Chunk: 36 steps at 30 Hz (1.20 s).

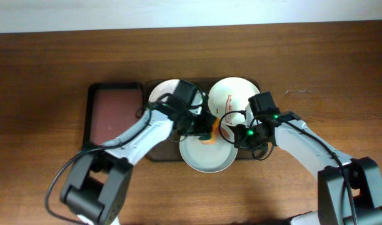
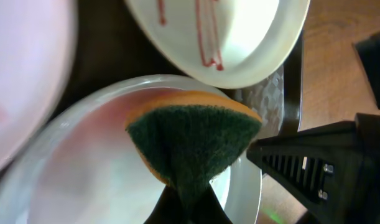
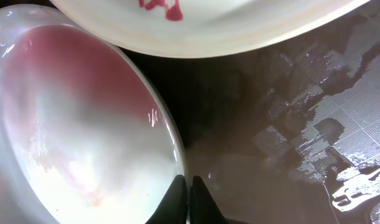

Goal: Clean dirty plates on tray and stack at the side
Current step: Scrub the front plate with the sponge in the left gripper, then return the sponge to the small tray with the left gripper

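Observation:
The left gripper rises and takes the sponge (image 2: pixel 190 143) across and down onto the reddish-brown tray's bottom next, since that lies to its left in the overhead view.
The dark brown tray (image 1: pixel 156 153) holds three white plates. The front plate (image 1: pixel 206 161) juts over the tray's front edge and carries a faint pink smear (image 3: pixel 84 124). My left gripper (image 1: pixel 200 128) is shut on an orange and green sponge (image 2: pixel 190 143), which it holds in the air above this plate (image 2: pixel 84 180). My right gripper (image 1: pixel 241 134) is shut on the plate's right rim, as the right wrist view (image 3: pixel 186 190) shows. The back right plate (image 1: pixel 234 97) has red streaks (image 2: pixel 208 37). The back left plate (image 1: pixel 162 94) is partly hidden by my left arm.
A narrower reddish-brown tray (image 1: pixel 115 112) with a black rim lies against the dark tray's left side. Bare wooden table surrounds both trays. The dark tray's wet floor (image 3: pixel 289 124) shows right of the held plate. My right gripper's black body (image 2: pixel 326 168) is close beside the sponge.

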### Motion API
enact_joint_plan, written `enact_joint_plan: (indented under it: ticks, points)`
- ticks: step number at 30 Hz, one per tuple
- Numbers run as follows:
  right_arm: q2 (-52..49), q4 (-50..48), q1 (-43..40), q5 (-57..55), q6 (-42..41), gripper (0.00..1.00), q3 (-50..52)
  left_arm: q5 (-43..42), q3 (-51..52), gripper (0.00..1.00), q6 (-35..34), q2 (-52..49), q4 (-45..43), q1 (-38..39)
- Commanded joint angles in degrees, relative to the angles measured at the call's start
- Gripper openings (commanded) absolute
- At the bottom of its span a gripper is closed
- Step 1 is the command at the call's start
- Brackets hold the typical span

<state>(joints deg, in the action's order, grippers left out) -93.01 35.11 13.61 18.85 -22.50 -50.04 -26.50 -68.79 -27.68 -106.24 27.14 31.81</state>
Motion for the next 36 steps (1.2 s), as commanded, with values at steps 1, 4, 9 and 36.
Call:
enact_joint_plan:
  ticks: [1,4,9,36]
  points:
    - [0.0,0.0,0.3,-1.6,-0.3,0.04,-0.9,0.3,0.1,0.0,-1.4,-4.8,-2.8,3.0]
    - [0.0,0.0,0.3,-1.6,-0.3,0.04,-0.9,0.9,0.1,0.0,-1.4,-7.7,-6.1,4.4]
    - [0.0,0.2,0.3,-1.6,-0.3,0.04,-0.9,3.8,-0.4,0.0,-1.4,-7.7,-6.9,-2.1]
    - [-0.1,1.5,6.0,-1.6,-0.3,0.06,-0.1,31.9,2.8,0.0,24.7,11.8,19.2,-27.6]
